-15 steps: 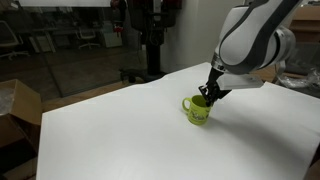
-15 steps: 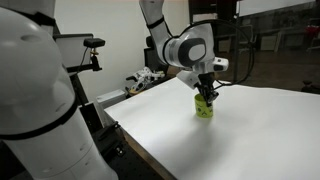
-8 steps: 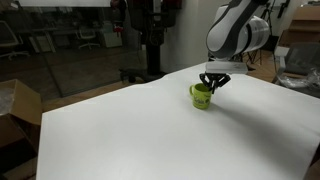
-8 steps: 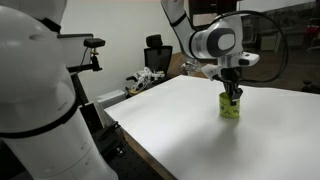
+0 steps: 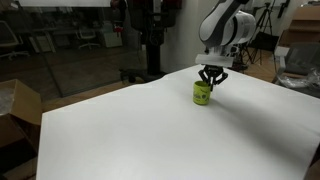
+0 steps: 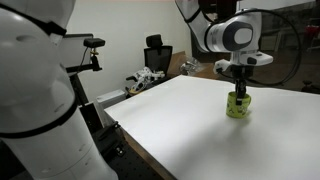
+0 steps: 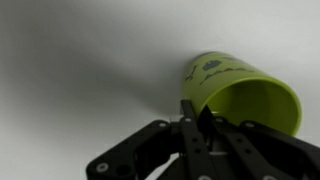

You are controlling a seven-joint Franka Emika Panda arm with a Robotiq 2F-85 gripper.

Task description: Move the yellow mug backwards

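Note:
The mug is short of the table's far edge, so the robot's gripper should slide it toward that edge with a slight turn, then open.
The yellow mug (image 5: 202, 93) is a small lime yellow-green mug with a darker print on its wall. It stands on the white table (image 5: 150, 130) toward its far edge. It also shows in the other exterior view (image 6: 237, 105) and fills the right of the wrist view (image 7: 240, 95). My gripper (image 5: 211, 78) comes down from above and is shut on the mug's rim, also seen in an exterior view (image 6: 240, 92). In the wrist view the fingers (image 7: 190, 118) pinch the mug's wall. The handle shows on the mug's right side in an exterior view.
A cardboard box (image 5: 15, 115) sits on the floor beside the table. Office chairs and a dark stand (image 5: 150, 40) are behind the table. A large white robot body (image 6: 35, 90) fills the foreground of an exterior view, with clutter (image 6: 145, 80) near the table's far corner.
My gripper has carried the mug away across the table toward its far edge, still holding its rim. The mug has stayed upright.

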